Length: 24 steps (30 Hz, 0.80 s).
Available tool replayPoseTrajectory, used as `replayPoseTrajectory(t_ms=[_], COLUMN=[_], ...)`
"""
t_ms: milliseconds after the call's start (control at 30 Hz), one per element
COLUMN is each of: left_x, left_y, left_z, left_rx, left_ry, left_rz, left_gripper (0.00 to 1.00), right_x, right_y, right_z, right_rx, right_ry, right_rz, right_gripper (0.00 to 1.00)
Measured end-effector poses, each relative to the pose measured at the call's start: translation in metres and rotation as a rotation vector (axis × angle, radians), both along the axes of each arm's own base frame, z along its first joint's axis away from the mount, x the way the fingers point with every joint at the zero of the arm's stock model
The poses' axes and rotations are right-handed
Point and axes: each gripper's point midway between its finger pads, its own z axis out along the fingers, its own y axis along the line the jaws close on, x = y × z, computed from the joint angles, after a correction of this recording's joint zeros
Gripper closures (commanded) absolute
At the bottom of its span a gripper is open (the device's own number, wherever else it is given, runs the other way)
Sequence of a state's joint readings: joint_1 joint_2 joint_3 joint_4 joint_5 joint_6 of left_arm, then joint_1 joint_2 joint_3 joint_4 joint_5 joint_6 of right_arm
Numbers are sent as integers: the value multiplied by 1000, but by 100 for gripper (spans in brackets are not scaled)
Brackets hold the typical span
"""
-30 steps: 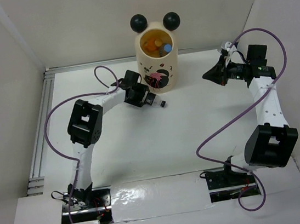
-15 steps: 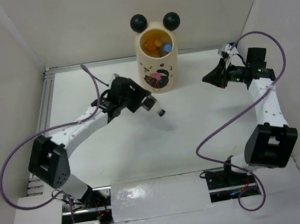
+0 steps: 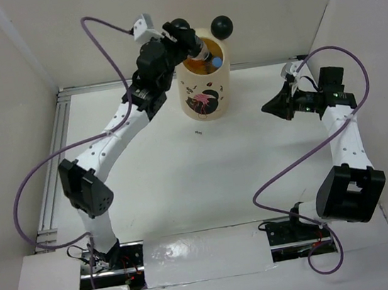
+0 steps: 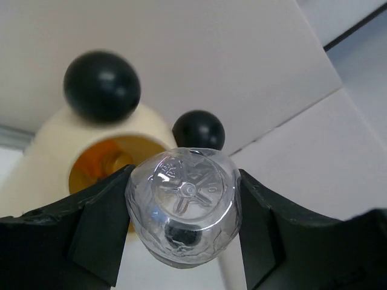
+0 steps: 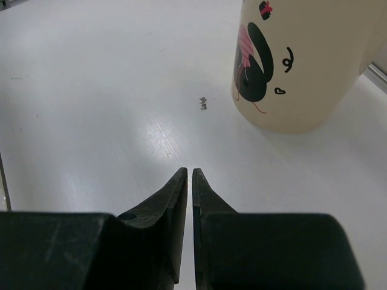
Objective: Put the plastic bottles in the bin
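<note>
The bottle still slants aside from the middle of the bin's opening. My left gripper should swing and turn down over the bin's opening (image 3: 211, 52) (image 4: 113, 158) next and release the bottle there.
The bin (image 3: 207, 89) is a cream cylinder with two black ball ears and a pink-and-black cartoon print, standing at the back middle of the table. Several plastic bottles (image 3: 211, 60) lie inside it, orange and blue-capped ones showing. My left gripper (image 3: 190, 44) is raised at the bin's left rim, shut on a plain clear plastic bottle (image 4: 184, 205) whose base faces the left wrist camera. Behind the bottle, that view shows the bin (image 4: 48, 160). My right gripper (image 3: 265, 106) hovers right of the bin, shut and holding nothing (image 5: 187, 172).
An aluminium rail (image 3: 53, 171) runs along the table's left edge, and white walls close in the left, back and right. A small dark speck (image 3: 198, 133) lies on the table in front of the bin. Purple cables loop off both arms.
My left arm has swung up from the table in front of the bin, carrying the clear bottle to the bin's rim. The right arm has barely moved.
</note>
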<state>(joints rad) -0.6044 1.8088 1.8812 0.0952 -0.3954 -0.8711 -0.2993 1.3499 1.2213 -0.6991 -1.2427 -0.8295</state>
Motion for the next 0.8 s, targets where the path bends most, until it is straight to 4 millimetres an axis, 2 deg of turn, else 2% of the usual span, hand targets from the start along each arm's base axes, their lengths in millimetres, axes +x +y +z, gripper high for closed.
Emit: replayPoseTrajectory(t_ms=[100, 167, 300, 433, 533, 567, 600, 667, 733, 800], left_x=[17, 24, 33, 37, 43, 45, 47, 51, 54, 56], left_y=[-15, -24, -38, -38, -33, -32, -31, -31, -32, -34], left_z=[16, 18, -4, -28, -41, -46, -50, -61, -72, -82], left_rx=[128, 222, 421, 584, 668, 691, 709, 745, 770, 786], left_ry=[-113, -171, -219, -232, -239, -239, -240, -231, -217, -206], left_rz=[40, 68, 109, 155, 203, 216, 226, 235, 235, 230], left_gripper=[100, 100, 100, 97, 84, 76, 57, 41, 15, 12], right_x=[-3, -4, -3, -3, -3, -3, -3, -3, -4, -4], right_y=[-1, -1, -3, -7, -7, -7, -7, -7, -8, -9], right_z=[-2, -2, -3, -3, -4, -4, -4, -5, -6, -6], right_rx=[-1, -2, -6, -7, -7, -6, -5, -3, -1, -3], right_ry=[6, 8, 4, 2, 4, 5, 7, 14, 20, 18], right_rz=[-2, -2, -6, -14, -17, -17, -17, -17, -19, -21], right_gripper=[85, 85, 85, 85, 85, 85, 84, 81, 79, 78])
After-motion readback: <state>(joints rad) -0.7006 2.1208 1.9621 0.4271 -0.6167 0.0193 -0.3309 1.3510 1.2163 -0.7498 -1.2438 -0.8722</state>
